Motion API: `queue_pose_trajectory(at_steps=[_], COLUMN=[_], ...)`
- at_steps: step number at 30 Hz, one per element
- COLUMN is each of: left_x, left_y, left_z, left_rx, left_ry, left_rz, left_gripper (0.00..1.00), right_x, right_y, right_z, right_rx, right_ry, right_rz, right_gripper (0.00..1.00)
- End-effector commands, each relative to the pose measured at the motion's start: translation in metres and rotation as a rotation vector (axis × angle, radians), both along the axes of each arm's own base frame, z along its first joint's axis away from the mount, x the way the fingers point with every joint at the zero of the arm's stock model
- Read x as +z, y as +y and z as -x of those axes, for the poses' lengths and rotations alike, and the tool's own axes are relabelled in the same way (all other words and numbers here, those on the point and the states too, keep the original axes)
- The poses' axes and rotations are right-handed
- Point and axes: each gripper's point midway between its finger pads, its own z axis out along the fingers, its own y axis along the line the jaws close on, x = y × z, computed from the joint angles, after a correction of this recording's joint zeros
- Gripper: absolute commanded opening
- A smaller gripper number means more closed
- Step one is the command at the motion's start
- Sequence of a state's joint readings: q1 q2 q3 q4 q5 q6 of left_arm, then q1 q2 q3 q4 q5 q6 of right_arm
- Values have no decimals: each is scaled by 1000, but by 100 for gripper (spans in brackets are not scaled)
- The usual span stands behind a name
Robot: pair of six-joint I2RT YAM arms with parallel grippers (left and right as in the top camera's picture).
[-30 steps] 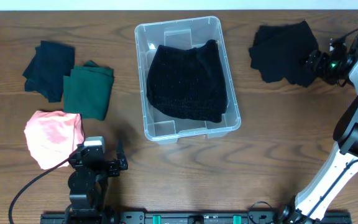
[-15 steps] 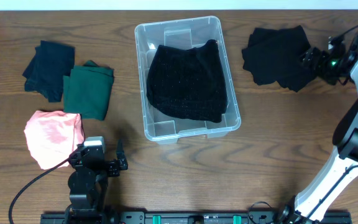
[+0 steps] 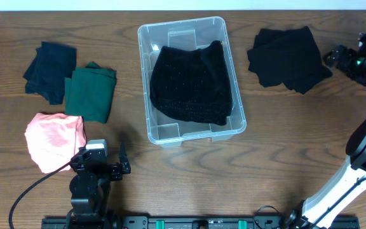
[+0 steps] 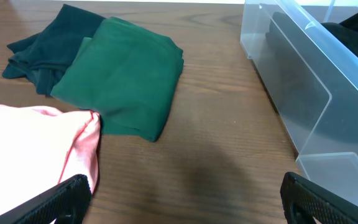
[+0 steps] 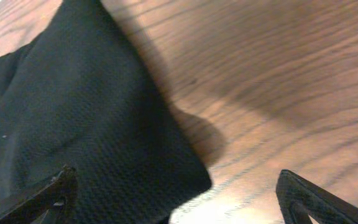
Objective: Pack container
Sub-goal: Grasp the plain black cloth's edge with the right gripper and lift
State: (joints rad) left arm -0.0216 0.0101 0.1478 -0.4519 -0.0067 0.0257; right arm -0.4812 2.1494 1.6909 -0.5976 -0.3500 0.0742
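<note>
My right gripper goes down and to the left in the overhead view onto the flat black garment's nearest corner (image 3: 323, 72) (image 5: 188, 179) next, since the corner still lies below and ahead of the open fingers.
The clear container (image 3: 189, 22) stands mid-table with a black garment (image 3: 192, 83) lying inside it. To its right a second black garment (image 3: 288, 57) lies flat on the wood. My right gripper (image 3: 334, 58) is open just right of that garment and apart from it. In the right wrist view the garment's corner (image 5: 73, 112) lies below and ahead of the wide jaws of the right gripper (image 5: 179, 199), ungripped. My left gripper (image 3: 100, 164) is open and empty near the front edge, beside a pink garment (image 3: 53, 140); the container's wall (image 4: 316, 93) shows at right.
A green garment (image 3: 91, 92) and a dark teal one (image 3: 49, 70) lie folded at the far left, also in the left wrist view as the green (image 4: 126, 74) and teal (image 4: 48, 46) cloths. The pink garment (image 4: 30, 143) lies on the table below the left finger, apart from it. Bare wood separates garments from container.
My right gripper opened fully, let go of the black garment and drew back to the right. The garment shifted slightly left and rests on the table. The left arm has not moved.
</note>
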Motion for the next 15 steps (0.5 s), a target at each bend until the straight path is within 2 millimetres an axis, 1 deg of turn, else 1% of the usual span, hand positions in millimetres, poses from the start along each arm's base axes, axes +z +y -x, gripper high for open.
queue_pose_trajectory(at_steps=[1, 8, 11, 13, 15], left_x=[-8, -8, -8, -8, -8], left_y=[1, 1, 1, 1, 1], left_z=[0, 0, 0, 0, 0], left_rx=[6, 6, 6, 6, 6], left_ry=[14, 14, 14, 14, 14], left_rz=[3, 3, 3, 3, 3], left_gripper=[98, 98, 98, 98, 98], right_x=[-18, -66, -78, -81, -78], right_y=[-1, 14, 23, 31, 40], right_z=[3, -2, -4, -5, -7], right_rx=[12, 44, 70, 91, 114], right_ry=[31, 81, 71, 61, 41], right_rz=[3, -54, -114, -161, -208], right_gripper=[99, 99, 99, 99, 99])
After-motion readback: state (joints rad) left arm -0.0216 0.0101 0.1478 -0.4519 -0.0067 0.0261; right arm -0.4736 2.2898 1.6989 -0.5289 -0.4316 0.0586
